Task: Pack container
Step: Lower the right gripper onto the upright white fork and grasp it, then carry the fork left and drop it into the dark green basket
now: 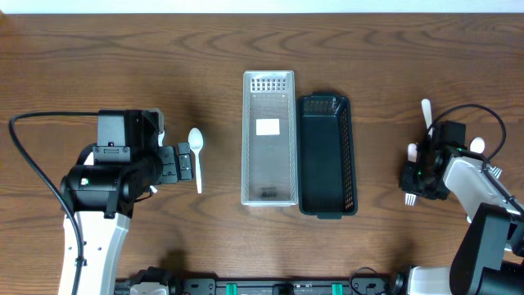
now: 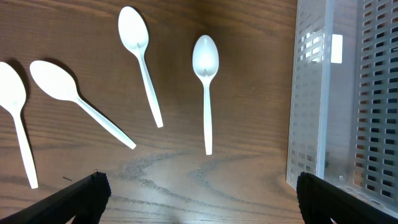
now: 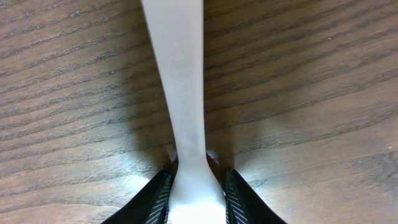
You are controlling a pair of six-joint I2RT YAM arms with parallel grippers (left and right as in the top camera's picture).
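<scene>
The bottom of the black container [image 1: 352, 156] is empty, so my right gripper will next lift the fork, move it to the left in the overhead view and release it low inside that container.
A clear perforated container [image 1: 246, 139] and a black perforated container [image 1: 352, 156] stand side by side at mid table. My right gripper [image 1: 417, 174] is shut on a white plastic fork [image 1: 426, 111] low over the table on the right. In the right wrist view the fork [image 3: 180, 74] runs straight up from the jaws [image 3: 198, 186]. My left gripper [image 1: 185, 162] is open and empty, just beside a white spoon [image 1: 196, 143]. In the left wrist view several white spoons [image 2: 206, 74] lie on the wood beyond the open fingers [image 2: 202, 193], with the clear container [image 2: 308, 93] to their right.
More white utensils [image 1: 483, 152] lie on the table by the right arm, partly hidden by it. A black cable [image 1: 33, 164] loops over the left side. The table's front edge holds black clamps [image 1: 262, 287].
</scene>
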